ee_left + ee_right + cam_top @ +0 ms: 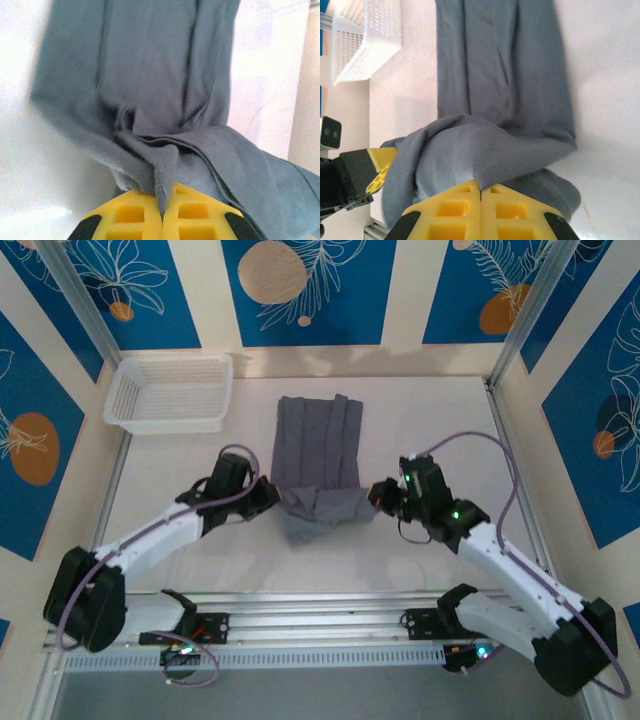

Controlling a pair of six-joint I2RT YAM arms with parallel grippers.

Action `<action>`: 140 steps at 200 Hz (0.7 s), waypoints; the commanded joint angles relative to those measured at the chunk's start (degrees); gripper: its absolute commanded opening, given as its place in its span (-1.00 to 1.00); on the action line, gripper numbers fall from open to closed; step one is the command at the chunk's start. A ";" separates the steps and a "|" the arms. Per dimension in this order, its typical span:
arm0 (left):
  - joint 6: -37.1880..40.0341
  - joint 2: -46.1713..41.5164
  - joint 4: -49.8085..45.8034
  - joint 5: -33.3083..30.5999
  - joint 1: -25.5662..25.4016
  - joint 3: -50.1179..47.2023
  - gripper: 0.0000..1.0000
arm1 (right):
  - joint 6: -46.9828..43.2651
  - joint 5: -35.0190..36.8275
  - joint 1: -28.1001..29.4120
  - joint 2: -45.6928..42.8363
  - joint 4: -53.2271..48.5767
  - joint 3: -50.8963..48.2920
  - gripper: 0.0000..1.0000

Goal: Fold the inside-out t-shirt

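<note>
Next, the left gripper carries the pinched near edge outward over the flat strip (292,445) (75,35) and lowers to release it, because the strip lies long beyond the bunched end.
The dark grey inside-out t-shirt (318,450) lies in the middle of the table as a long narrow strip, its near end lifted and bunched between the two arms. My left gripper (270,492) is shut on the near left edge of the t-shirt (150,90); a fold of cloth runs down between its yellow fingers (131,212). My right gripper (378,495) is shut on the near right edge of the t-shirt (505,75), the cloth pinched at its yellow fingertips (512,207). The left gripper's yellow finger (382,167) also shows in the right wrist view.
A white plastic mesh basket (170,392) stands at the back left, a little beyond the t-shirt; it also appears in the right wrist view (362,42). Aluminium rails (320,615) run along the near edge. Patterned walls close in the table on three sides.
</note>
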 commanded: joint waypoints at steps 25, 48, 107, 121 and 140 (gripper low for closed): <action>4.59 15.52 6.48 5.19 5.60 16.26 -1.00 | -10.50 -5.09 -5.29 14.63 5.33 16.25 -1.00; 6.33 23.54 6.06 6.40 7.10 24.17 -1.00 | -11.62 -5.67 -7.57 22.85 7.65 22.60 -1.00; 5.89 38.12 7.34 6.35 10.90 33.57 -1.00 | -12.23 -15.15 -13.61 45.11 10.16 38.65 -1.00; 6.08 39.70 7.98 5.43 11.63 33.60 -1.00 | -13.23 -15.25 -14.24 49.64 8.28 43.19 -1.00; 5.84 41.80 8.93 4.65 12.50 33.45 -1.00 | -14.56 -15.69 -14.86 55.40 7.04 48.62 -1.00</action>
